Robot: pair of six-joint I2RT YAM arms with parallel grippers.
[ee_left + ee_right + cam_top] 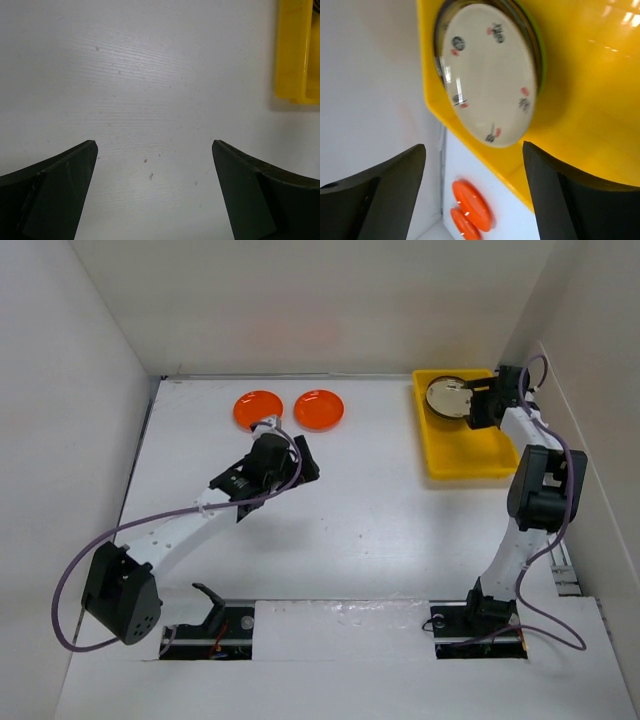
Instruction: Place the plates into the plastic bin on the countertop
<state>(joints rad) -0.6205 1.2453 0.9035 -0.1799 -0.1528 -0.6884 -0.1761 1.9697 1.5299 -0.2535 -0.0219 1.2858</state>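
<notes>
The orange plate farther from the bin [470, 455] is outward of my left gripper, to the left in the top view. Next I will lower the gripper's fingers that way onto the orange plate's near rim [242, 423].
The yellow plastic bin [470, 455] stands at the back right of the white countertop [390, 520]. A stack of plates [448, 398] lies in its far end. In the right wrist view a cream plate [485, 70] with small red and black marks tops the stack, and a green rim [540, 55] shows under it. My right gripper [480, 402] [474, 146] hovers over the bin [590, 100], open and right by the stack. Two orange plates [258, 410] [320, 410] lie side by side at the back left. My left gripper [306, 464] [154, 144] hangs open just in front of them, holding nothing.
White walls enclose the countertop on the left, back and right. The bin's edge [296, 50] shows at the upper right of the left wrist view. Both orange plates [472, 204] [461, 226] also show beyond the bin in the right wrist view. Purple cables loop off both arms.
</notes>
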